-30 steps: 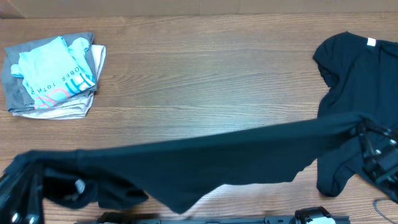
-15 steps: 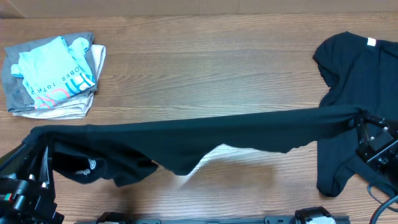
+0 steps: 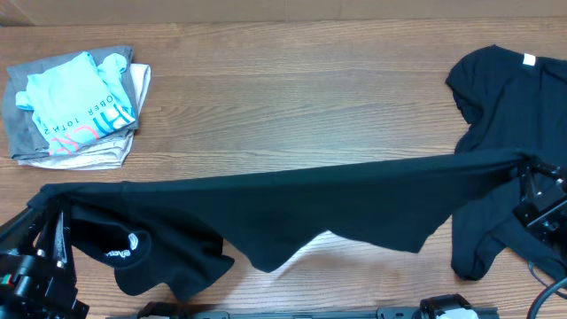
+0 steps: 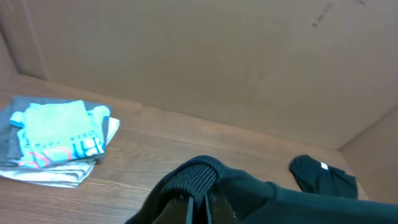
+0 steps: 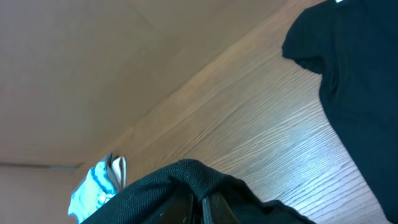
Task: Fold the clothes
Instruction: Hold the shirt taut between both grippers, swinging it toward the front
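Note:
The fold moves outward and down with my right gripper next, to the clear wood point(image 3: 409, 81) point(image 5: 242, 90) beside the other T-shirt's sleeve, and comes free there.
A black T-shirt point(image 3: 292, 213) hangs stretched across the front of the table between both arms. My left gripper point(image 3: 44, 197) is shut on its left end, where the ribbed edge point(image 4: 199, 174) bulges over the closed jaws. My right gripper point(image 3: 523, 167) is shut on the right end, a fold of knit fabric point(image 5: 199, 177) pinched between the jaws. The shirt's lower part sags to the table at the left, with a small white logo point(image 3: 133, 239) showing. Another black T-shirt point(image 3: 509, 97) with a white tag point(image 3: 529, 60) lies crumpled at the right.
A folded stack of light blue, grey and white clothes point(image 3: 75, 106) sits at the back left of the wooden table point(image 3: 292, 106). A cardboard wall point(image 4: 217, 56) rises behind the table. Dark hardware point(image 3: 443, 310) runs along the front edge.
The stretched shirt has been carried a little away from the front edge and its left end lowered. The hanging left part has dropped lower and spread, and the logo now shows more plainly.

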